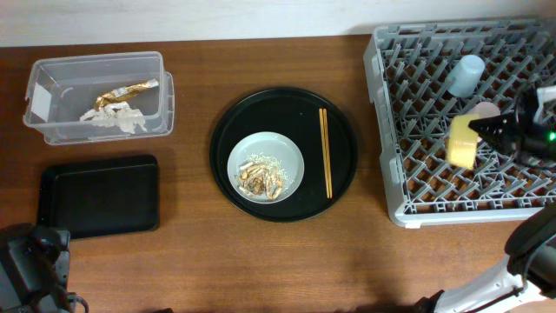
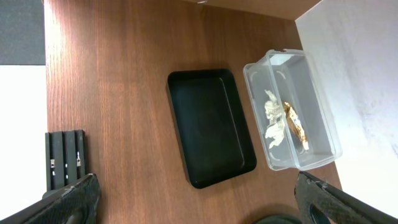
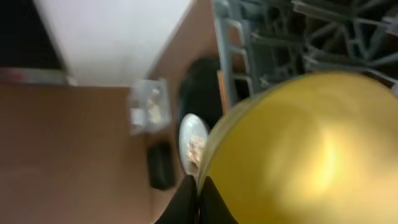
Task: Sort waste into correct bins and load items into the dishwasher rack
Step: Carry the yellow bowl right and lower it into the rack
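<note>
To get the yellow bowl among the rack's empty wires beside the pink cup, my right gripper needs to lower the bowl first, then release the bowl's rim.
My right gripper (image 1: 488, 129) is shut on the rim of the yellow bowl (image 1: 463, 141), holding it on edge over the grey dishwasher rack (image 1: 395, 130); the bowl fills the right wrist view (image 3: 298, 149). A light-blue cup (image 1: 466, 74) and a pink cup (image 1: 486, 110) sit in the rack. The pale grey plate (image 1: 266, 165) holds food scraps (image 1: 261, 178). Crumpled white paper (image 1: 113, 119) and the gold-brown wrapper (image 1: 126, 91) lie in the clear tub (image 1: 52, 117). The shallow black tray (image 1: 100, 196) holds nothing. My left gripper (image 2: 196, 199) is open above the table near that tray (image 2: 211, 124).
The plate sits on a big round black tray (image 1: 334, 117) with wooden chopsticks (image 1: 326, 152) to its right. The tub also shows in the left wrist view (image 2: 323, 124). The left arm's base (image 1: 30, 265) is at the front left corner.
</note>
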Controlling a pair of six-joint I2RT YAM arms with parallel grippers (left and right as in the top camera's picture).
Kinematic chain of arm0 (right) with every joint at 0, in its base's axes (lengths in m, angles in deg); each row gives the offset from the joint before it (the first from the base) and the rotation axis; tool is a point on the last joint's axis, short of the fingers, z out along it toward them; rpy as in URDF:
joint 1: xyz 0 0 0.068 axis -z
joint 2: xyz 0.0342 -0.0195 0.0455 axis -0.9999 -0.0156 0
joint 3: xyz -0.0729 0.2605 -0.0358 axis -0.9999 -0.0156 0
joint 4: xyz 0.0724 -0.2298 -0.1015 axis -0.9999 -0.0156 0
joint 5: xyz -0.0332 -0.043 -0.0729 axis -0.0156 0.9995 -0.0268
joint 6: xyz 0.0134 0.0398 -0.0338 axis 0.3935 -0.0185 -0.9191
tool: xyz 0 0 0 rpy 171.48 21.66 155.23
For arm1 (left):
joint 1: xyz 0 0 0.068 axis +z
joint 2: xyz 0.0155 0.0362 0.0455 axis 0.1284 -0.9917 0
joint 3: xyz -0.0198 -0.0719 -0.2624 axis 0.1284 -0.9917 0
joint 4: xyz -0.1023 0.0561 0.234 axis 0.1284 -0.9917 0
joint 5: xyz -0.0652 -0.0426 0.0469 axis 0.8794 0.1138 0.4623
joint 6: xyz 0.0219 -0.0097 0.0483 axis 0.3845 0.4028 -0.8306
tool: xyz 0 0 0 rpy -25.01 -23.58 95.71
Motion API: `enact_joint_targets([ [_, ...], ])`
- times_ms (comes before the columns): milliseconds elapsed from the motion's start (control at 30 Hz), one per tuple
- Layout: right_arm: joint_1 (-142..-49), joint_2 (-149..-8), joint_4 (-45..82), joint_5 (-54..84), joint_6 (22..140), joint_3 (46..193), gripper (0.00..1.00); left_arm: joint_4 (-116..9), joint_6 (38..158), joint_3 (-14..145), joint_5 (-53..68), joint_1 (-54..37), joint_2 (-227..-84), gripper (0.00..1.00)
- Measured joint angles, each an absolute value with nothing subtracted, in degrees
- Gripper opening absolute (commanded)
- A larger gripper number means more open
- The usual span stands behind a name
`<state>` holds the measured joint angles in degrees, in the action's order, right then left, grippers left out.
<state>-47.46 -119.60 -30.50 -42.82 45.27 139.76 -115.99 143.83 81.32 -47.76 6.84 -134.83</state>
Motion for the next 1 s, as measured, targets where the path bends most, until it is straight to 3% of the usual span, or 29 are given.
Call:
enact_joint_targets([
  [233,-46.87,-119.73,-27.62,-51.54,44.48,135.11,0.04,-115.99,143.83,81.32,-47.78,6.84,-134.83,0.99],
  [567,-45.93,-119.73,-27.38,-47.37,48.31,135.11,0.05,-115.99,143.83,81.32,-47.78,6.84,-134.83,0.99],
  [767,-43.79,-119.73,-25.72,-43.80,49.64,135.11,0.16,-115.99,143.83,81.32,-47.76,6.84,-134.83,0.99],
  [1000,-43.57,-119.73,-25.43,-42.91,50.87,135.11,0.18,-115.99,143.83,81.32,-47.76,6.84,-134.83,0.99],
])
